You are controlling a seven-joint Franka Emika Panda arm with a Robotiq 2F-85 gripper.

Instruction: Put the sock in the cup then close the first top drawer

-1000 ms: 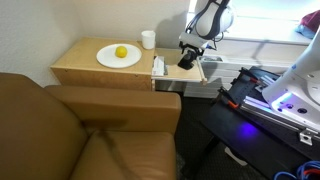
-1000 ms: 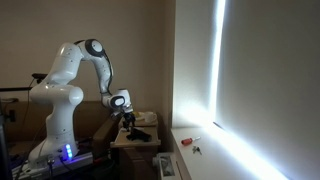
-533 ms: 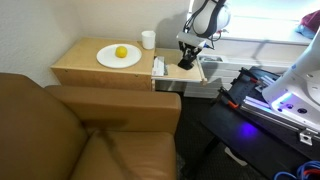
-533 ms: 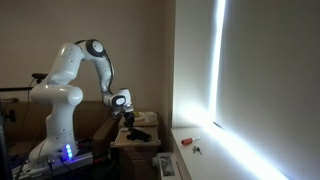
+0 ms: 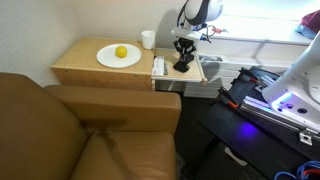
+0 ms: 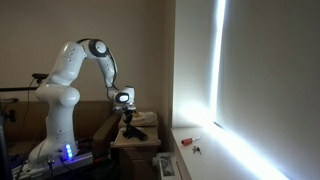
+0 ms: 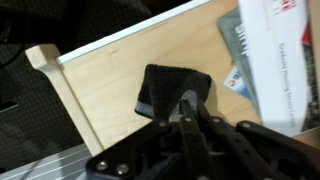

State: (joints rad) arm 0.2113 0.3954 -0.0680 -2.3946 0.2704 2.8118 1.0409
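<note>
I need to lift my gripper from the drawer, move it over the cup's opening (image 5: 148,33), lower it and let go of the sock, because the cup is higher up, on top of the cabinet.
The black sock (image 7: 160,85) lies on the pale bottom of the open first top drawer (image 7: 105,95). In the wrist view my gripper (image 7: 188,98) is shut, its fingertips pinching the sock's near edge. In an exterior view the gripper (image 5: 183,62) reaches down into the drawer (image 5: 196,72), which stands pulled out of the light-wood cabinet (image 5: 85,68). The small white cup (image 5: 148,39) stands upright on the cabinet top, a short way from the gripper. From another side, an exterior view shows the gripper (image 6: 128,124) low over the drawer.
A white plate (image 5: 108,60) with a yellow fruit (image 5: 121,52) sits on the cabinet top beside the cup. Printed booklets (image 7: 255,50) lie in the drawer next to the sock. A brown armchair (image 5: 80,130) fills the foreground, and equipment with a blue light (image 5: 285,100) stands past the drawer.
The jaws went from open to shut, closing on the sock. The wrist shifted a little toward the cabinet and turned more upright over the drawer.
</note>
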